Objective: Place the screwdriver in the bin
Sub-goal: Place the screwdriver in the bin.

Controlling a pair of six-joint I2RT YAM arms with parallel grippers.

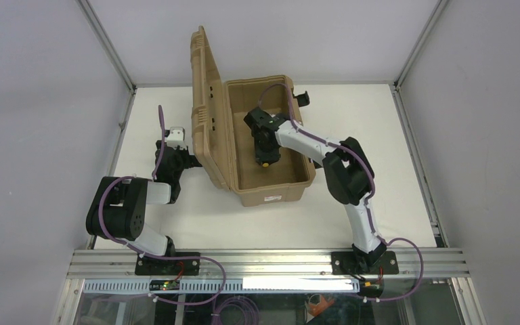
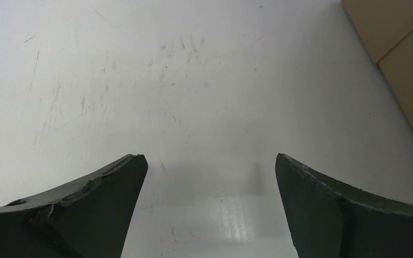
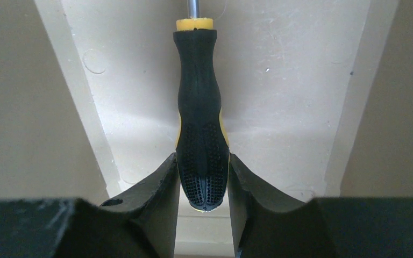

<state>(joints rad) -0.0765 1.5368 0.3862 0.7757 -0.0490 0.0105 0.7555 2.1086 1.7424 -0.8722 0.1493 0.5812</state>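
Note:
My right gripper lowers the screwdriver (image 3: 200, 118) onto the bin's pale bottom below next and releases the screwdriver's handle, as the bin's sides stand on both sides.
The bin (image 1: 275, 191) is a tan hard case with its ribbed lid (image 1: 206, 112) open to the left. My right gripper (image 1: 265, 152) is inside the bin, shut on the screwdriver (image 3: 200, 118) by the butt of its black-and-yellow handle. The handle's yellow end shows in the top view (image 1: 265, 163). The thin metal shaft runs out of the top of the right wrist view, over the bin's pale floor (image 3: 279, 80). My left gripper (image 2: 209, 166) is open and empty over the bare white table, left of the lid, whose tan edge (image 2: 408, 70) shows at the right.
A black latch (image 1: 302, 99) sticks out at the bin's far right corner. A small white label (image 1: 271, 198) is on the bin's near end. White enclosure walls ring the table (image 1: 393, 135). The aluminium rail (image 1: 271, 261) holds both arm bases.

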